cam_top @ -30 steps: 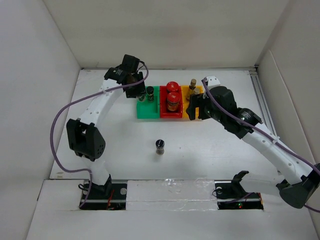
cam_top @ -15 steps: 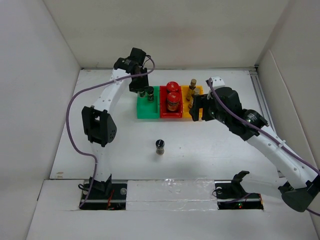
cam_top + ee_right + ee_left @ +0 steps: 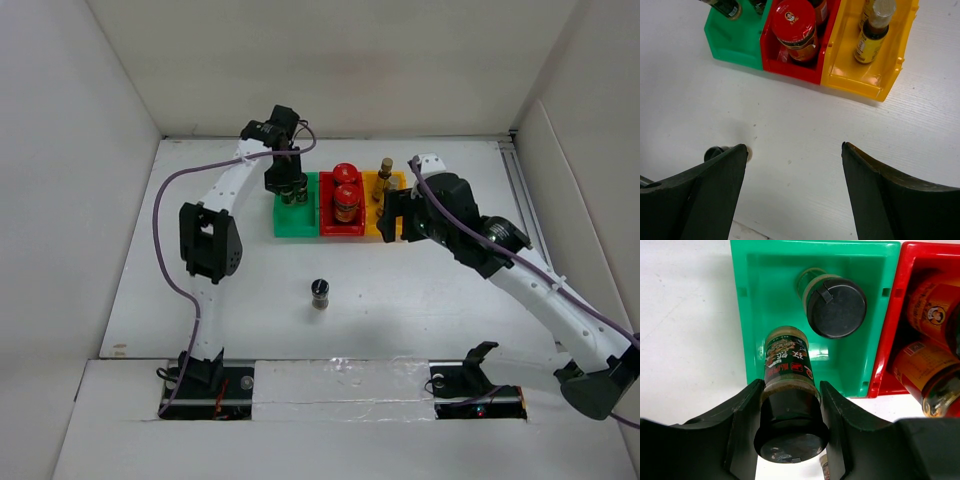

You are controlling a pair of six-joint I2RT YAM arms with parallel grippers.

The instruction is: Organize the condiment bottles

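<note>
The left gripper lowers its bottle onto the green bin's bare bottom beside the standing black-capped bottle next and releases it, as this bin holds its match.
My left gripper (image 3: 790, 410) is shut on a short dark black-capped bottle (image 3: 786, 357), holding it upright at the left side of the green bin (image 3: 755, 315); in the top view this gripper (image 3: 287, 186) is over the bin's back. A second black-capped bottle (image 3: 835, 307) stands in that bin. A third (image 3: 320, 293) stands loose on the table. Two red-capped jars (image 3: 346, 192) sit in the red bin (image 3: 341, 229). Two slim yellow-labelled bottles (image 3: 871, 37) stand in the yellow bin (image 3: 860, 75). My right gripper (image 3: 794, 147) is open and empty above bare table in front of the bins.
The three bins stand side by side at the back middle of the table. The right arm (image 3: 470, 235) reaches over the yellow bin's right side. White walls enclose the table on the left, the back and the right.
My left gripper has swung right and toward the green bin with the bottle in it. The right arm has barely moved.
</note>
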